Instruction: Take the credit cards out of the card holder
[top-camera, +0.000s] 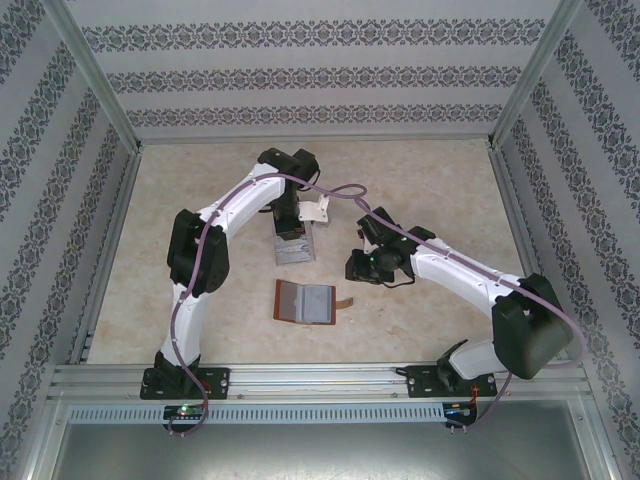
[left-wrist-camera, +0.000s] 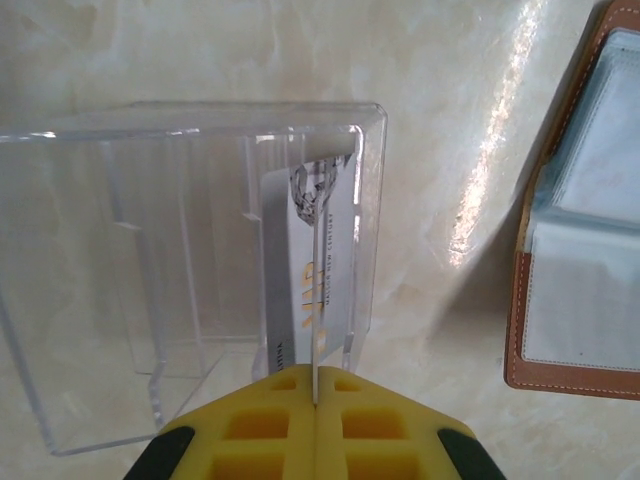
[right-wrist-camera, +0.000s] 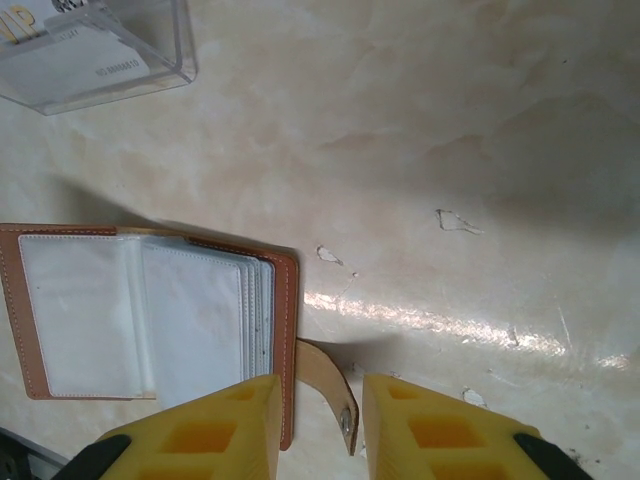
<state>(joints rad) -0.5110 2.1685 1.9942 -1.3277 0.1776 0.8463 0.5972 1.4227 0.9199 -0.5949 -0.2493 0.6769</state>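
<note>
The left gripper moves down to the tray's slot with the pale printed card below it next and releases the credit card there, already lined up lengthwise.
The card holder lies open on the table, reddish-brown with pale pockets, its strap tab sticking out to the right. My left gripper is shut on a thin credit card seen edge-on, which reaches down into the clear tray. A pale printed card stands in the tray beside it. In the top view the left gripper hovers over the tray. My right gripper is open above the holder's right edge, with the strap tab between its fingers, untouched.
Patterned walls and metal rails enclose the beige marbled tabletop. The card holder's edge lies just in front of the tray. The tray corner shows at the upper left of the right wrist view. Small chips mark the surface.
</note>
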